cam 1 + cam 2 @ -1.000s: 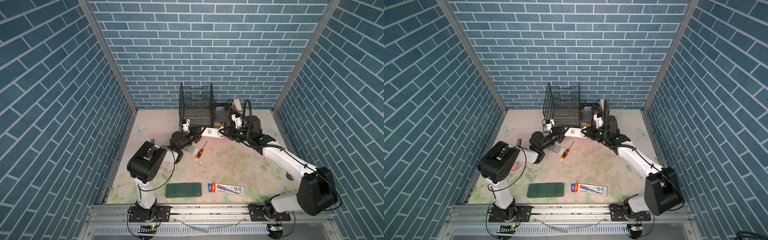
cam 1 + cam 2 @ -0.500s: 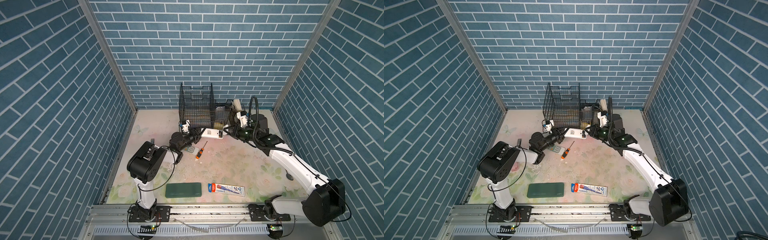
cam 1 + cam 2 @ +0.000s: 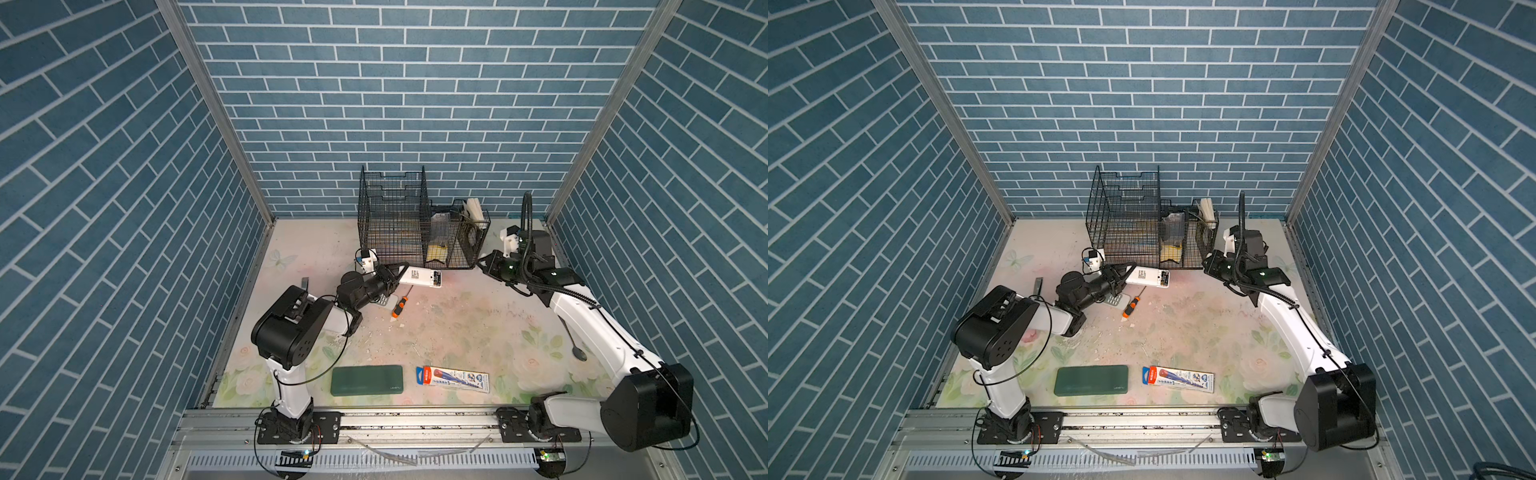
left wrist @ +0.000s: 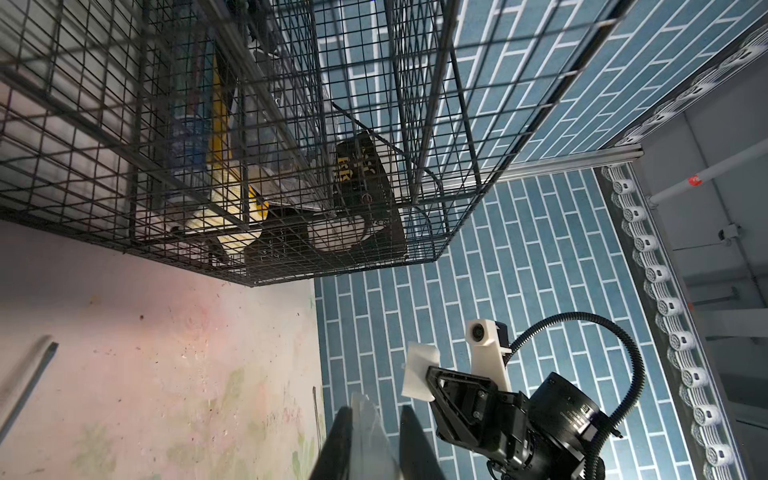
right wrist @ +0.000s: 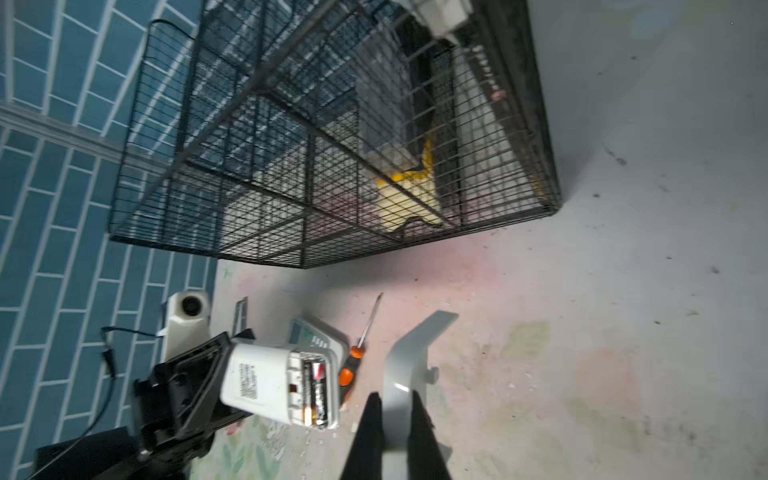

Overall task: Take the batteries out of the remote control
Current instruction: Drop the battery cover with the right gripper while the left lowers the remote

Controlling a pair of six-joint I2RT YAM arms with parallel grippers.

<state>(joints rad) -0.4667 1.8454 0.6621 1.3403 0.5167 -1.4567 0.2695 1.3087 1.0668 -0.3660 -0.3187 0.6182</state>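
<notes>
An open patch of the bare tabletop lies below my right gripper. Next, my right gripper will turn to point down and lower to release the cover there.
My left gripper is shut on one end of a white remote control and holds it above the table in front of the wire basket. The remote's back compartment is open, and two black batteries with coppery ends lie side by side in it. To the right of the remote, apart from it, my right gripper is shut on the pale grey battery cover. In the left wrist view the remote's edge shows between the fingers.
A black wire basket stands at the back. Under the held remote lie a grey remote and an orange-handled screwdriver. Near the front edge lie a green case and a toothpaste box. A spoon lies at the right.
My right gripper has pulled away to the right from the remote's end, carrying the battery cover. The left arm and the remote have moved a little toward the front.
</notes>
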